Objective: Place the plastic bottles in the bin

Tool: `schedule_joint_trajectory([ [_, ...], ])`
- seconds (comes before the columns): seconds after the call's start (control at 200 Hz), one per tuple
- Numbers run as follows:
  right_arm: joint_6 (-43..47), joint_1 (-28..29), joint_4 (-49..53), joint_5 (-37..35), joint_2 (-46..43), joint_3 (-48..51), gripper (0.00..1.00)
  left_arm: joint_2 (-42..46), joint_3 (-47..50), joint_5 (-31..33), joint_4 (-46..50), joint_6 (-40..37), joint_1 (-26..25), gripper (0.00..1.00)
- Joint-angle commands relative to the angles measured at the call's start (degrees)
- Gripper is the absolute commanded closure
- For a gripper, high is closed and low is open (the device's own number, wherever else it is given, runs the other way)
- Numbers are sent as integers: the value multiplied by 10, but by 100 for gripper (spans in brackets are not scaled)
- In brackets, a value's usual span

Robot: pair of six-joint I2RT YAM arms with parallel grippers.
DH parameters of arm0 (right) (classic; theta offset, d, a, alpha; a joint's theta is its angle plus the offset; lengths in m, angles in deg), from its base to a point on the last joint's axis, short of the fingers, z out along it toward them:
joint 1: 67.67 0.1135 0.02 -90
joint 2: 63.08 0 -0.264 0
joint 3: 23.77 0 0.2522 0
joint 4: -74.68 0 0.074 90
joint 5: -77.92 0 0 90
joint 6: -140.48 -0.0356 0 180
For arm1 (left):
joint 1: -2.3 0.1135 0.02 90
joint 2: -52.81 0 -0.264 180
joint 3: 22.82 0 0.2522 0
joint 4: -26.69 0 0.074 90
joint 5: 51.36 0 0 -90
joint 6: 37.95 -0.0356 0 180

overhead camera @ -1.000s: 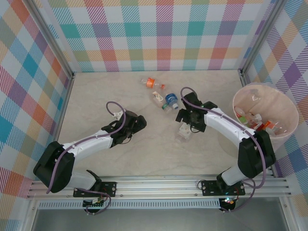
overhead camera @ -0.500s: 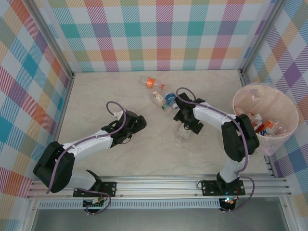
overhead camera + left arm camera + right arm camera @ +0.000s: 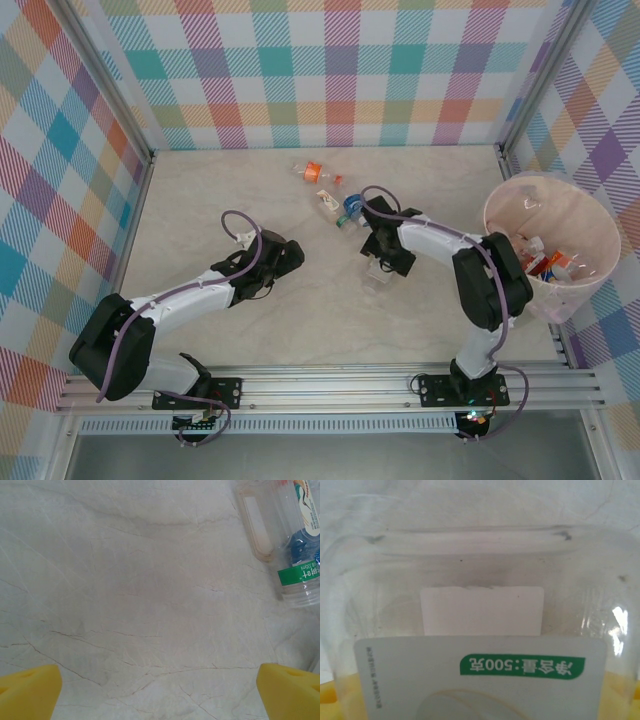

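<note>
My right gripper will lift the clear bottle, then swing it sideways over the pink bin (image 3: 520,195).
Three plastic bottles lie mid-table: one with an orange cap (image 3: 312,172), one with a whitish label (image 3: 328,200) and one with a blue label (image 3: 353,208). A wider clear bottle (image 3: 378,281) with a white label (image 3: 480,680) lies just in front of them. My right gripper (image 3: 384,260) is down over it. Its yellow fingertips (image 3: 329,695) flank the bottle's sides, and contact is hard to judge. My left gripper (image 3: 284,256) hangs open and empty over bare table, its yellow pads (image 3: 27,692) wide apart. The pale pink bin (image 3: 520,195) at the right holds several bottles (image 3: 540,258).
In the left wrist view a clear handled bottle (image 3: 256,522) and a green-banded bottle (image 3: 300,575) lie at the upper right. Checked walls with metal posts (image 3: 130,110) close the table at the back and sides. A metal rail (image 3: 330,385) runs along the near edge.
The right arm has swung left and folded in, bringing its gripper down over the wide clear bottle, and its fingers have drawn closer together. The left arm has stayed still.
</note>
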Motion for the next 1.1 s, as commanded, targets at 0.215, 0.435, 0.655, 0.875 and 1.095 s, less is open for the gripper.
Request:
schedule_joint_trajectory([
  [0.215, 237, 0, -107, 59, -187, 30, 36, 13, -31, -11, 6, -19, 5, 0],
  [0.435, 328, 0, -107, 79, -282, -23, 41, 6, -46, -30, 2, -19, 5, 0],
  [0.655, 421, -27, 28, 93, -326, -168, 40, 2, -55, -39, -2, -21, 5, 0],
  [0.875, 464, -137, 157, 168, -342, -291, 41, -10, -64, -53, -11, -21, 5, 0],
  [1.095, 490, -293, 307, 236, -311, -395, 40, -32, -79, -65, -21, -23, 5, 0],
])
